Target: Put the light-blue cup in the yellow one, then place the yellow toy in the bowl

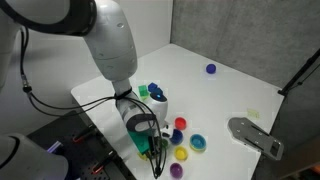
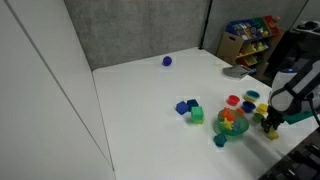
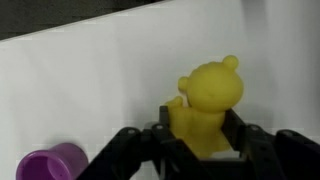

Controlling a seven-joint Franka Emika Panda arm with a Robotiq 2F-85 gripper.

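I should lift the bear-shaped toy (image 2: pixel 270 128) in my gripper from the table's edge next, high enough to clear the bowl's rim. Then I should move it across over the open teal-green bowl (image 2: pixel 231 127) and let it go.
In the wrist view the pale-yellow bear-shaped toy (image 3: pixel 208 105) sits between my gripper's (image 3: pixel 200 140) two black fingers, which are shut on it; white table shows behind it. In both exterior views the gripper (image 1: pixel 147 140) (image 2: pixel 270 124) is low at the table's front edge, with the toy (image 2: pixel 270 128) in it. The teal-green bowl (image 2: pixel 231 127) stands just beside the gripper and is partly hidden by it in an exterior view (image 1: pixel 141 143). The light-blue cup (image 1: pixel 197 143) sits inside the yellow cup (image 1: pixel 198 148), near the bowl.
Small cups stand around the bowl: red (image 1: pixel 179 123), dark blue (image 1: pixel 178 135), yellow, purple (image 3: pixel 50 162). Green and blue blocks (image 2: pixel 190 110) lie mid-table. A blue ball (image 1: pixel 211 69) lies far back. A grey metal plate (image 1: pixel 255 135) lies at one side.
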